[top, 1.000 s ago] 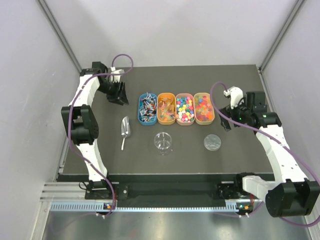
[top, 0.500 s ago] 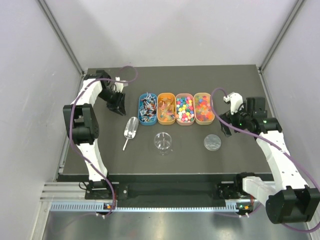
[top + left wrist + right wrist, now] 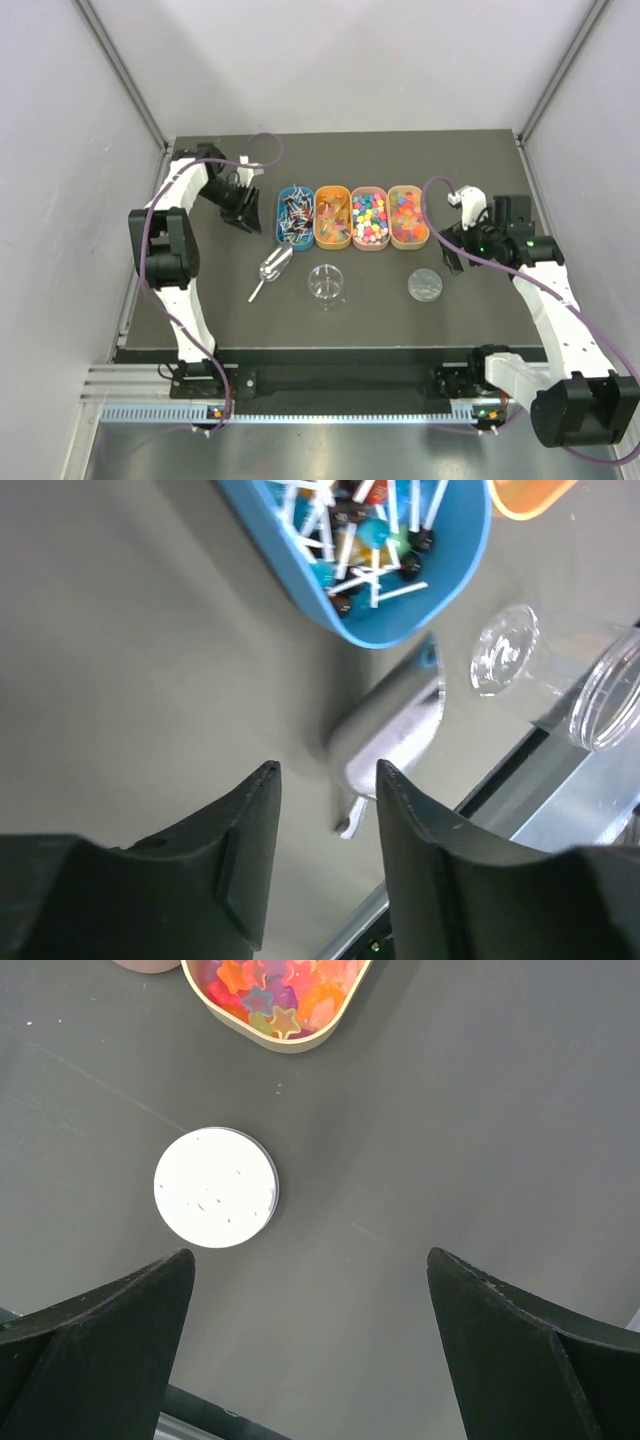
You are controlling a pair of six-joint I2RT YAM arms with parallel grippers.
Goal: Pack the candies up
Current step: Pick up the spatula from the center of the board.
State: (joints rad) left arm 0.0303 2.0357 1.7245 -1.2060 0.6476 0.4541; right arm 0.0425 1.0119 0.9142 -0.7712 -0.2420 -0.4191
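Observation:
The open fingers of my left gripper are above bare table, so they should next go down and back beside the blue tray, onto the metal scoop's bowl edge.
The candies fill four oval trays in a row at the table's middle: blue, orange, pink and tan. My left gripper is open and empty, just left of the blue tray. Its wrist view shows stick candies in that tray, with the gripper above bare table near a metal scoop. My right gripper is wide open and empty, right of the tan tray. Its wrist view shows star candies.
A metal scoop lies tilted in front of the blue tray. A clear round jar stands open in front of the trays, also in the left wrist view. Its lid lies to the right.
The scoop has slid right and turned, bowl toward the blue tray. My left gripper has moved nearer and right, toward that tray. The right gripper dropped slightly nearer, then held still.

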